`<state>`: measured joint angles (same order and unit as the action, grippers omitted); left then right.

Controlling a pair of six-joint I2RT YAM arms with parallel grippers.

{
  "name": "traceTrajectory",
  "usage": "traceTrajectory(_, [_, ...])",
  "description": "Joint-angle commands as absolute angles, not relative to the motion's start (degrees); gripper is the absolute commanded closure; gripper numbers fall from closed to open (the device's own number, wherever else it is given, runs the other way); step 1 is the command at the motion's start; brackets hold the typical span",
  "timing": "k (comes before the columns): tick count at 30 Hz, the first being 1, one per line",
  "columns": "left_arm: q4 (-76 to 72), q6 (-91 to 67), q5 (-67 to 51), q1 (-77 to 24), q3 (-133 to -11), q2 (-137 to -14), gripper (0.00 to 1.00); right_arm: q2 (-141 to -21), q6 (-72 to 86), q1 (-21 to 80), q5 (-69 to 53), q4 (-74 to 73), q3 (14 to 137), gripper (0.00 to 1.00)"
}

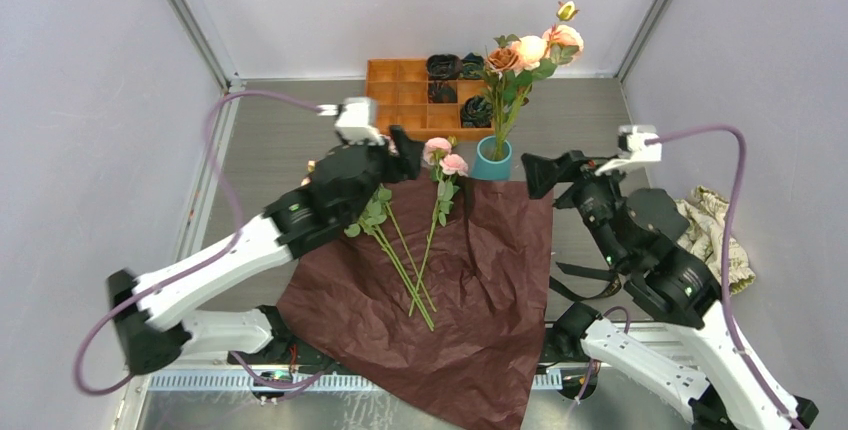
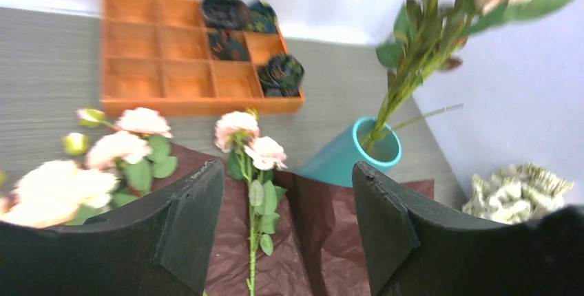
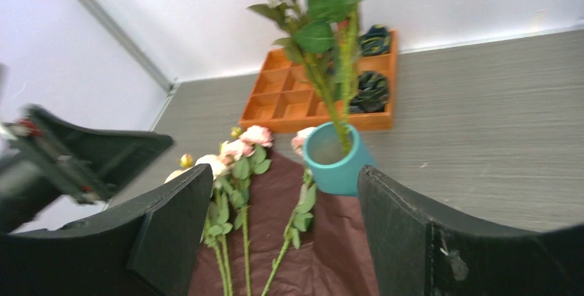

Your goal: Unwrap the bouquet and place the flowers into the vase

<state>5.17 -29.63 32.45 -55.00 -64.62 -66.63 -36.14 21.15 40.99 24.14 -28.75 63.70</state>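
Observation:
The robot's right gripper will next swing past the vase toward the left in the top view and go down onto one of the loose rose stems that are still outside the vase.
The bouquet is undone: its dark red paper lies spread flat on the table, with loose flowers on long green stems across its far left part. The teal vase stands upright at the paper's far edge and holds several peach and pink roses. My left gripper hovers open and empty over the loose roses, left of the vase. My right gripper hovers open and empty just right of the vase. The left wrist view shows the vase and a rose ahead of the open left gripper.
An orange compartment tray with dark rolled items sits behind the vase by the back wall. A crumpled patterned wad lies at the right. A black ribbon lies beside the paper's right edge. Enclosure walls stand on both sides.

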Motion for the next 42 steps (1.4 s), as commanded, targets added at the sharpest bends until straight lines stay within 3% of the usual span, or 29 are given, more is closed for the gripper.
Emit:
traceTrajectory(1, [18.03,-29.82,51.45,-56.19,-63.96,-54.68,0.32,-46.31,23.75,41.14,10.16,-26.26,69.37,0.21])
traceTrajectory(3, [23.47,-29.66,59.25,-56.33,-65.40,-50.40,0.32,-52.55,23.98,43.86,9.73,-27.33,71.94,0.23])
traceTrajectory(5, [28.23,-29.35,65.70,-56.32,-67.26,-46.82,0.31,-59.73,21.55,51.18,16.81,-28.88,75.16,0.23])
traceTrajectory(8, [33.38,-30.02,69.03,-56.34,-68.79,-42.41,0.31,-70.46,17.92,61.81,29.38,-32.12,81.02,0.22])
traceTrajectory(10, [34.76,-30.69,69.59,-56.26,-68.42,-40.25,0.32,-77.18,19.28,63.37,29.38,-34.26,85.14,0.23])
traceTrajectory(12, [35.26,-30.91,69.69,-56.34,-67.77,-38.91,0.31,-82.60,21.76,63.59,27.57,-34.43,87.21,0.24])
traceTrajectory(16, [37.83,-31.95,69.08,-56.29,-67.91,-38.55,0.31,-91.52,24.40,62.97,25.44,-34.85,90.40,0.40])
traceTrajectory(25, [39.15,-33.55,66.71,-56.34,-67.44,-38.59,0.31,-110.52,30.34,53.29,14.33,-36.12,96.39,0.50])
traceTrajectory(29, [39.75,-34.02,66.71,-56.34,-67.20,-38.27,0.31,-117.88,30.60,52.18,12.49,-36.36,98.17,0.61])
traceTrajectory(42, [38.73,-33.85,67.15,-56.34,-65.78,-38.17,0.29,-124.27,31.72,51.92,9.82,-34.56,97.86,0.61])
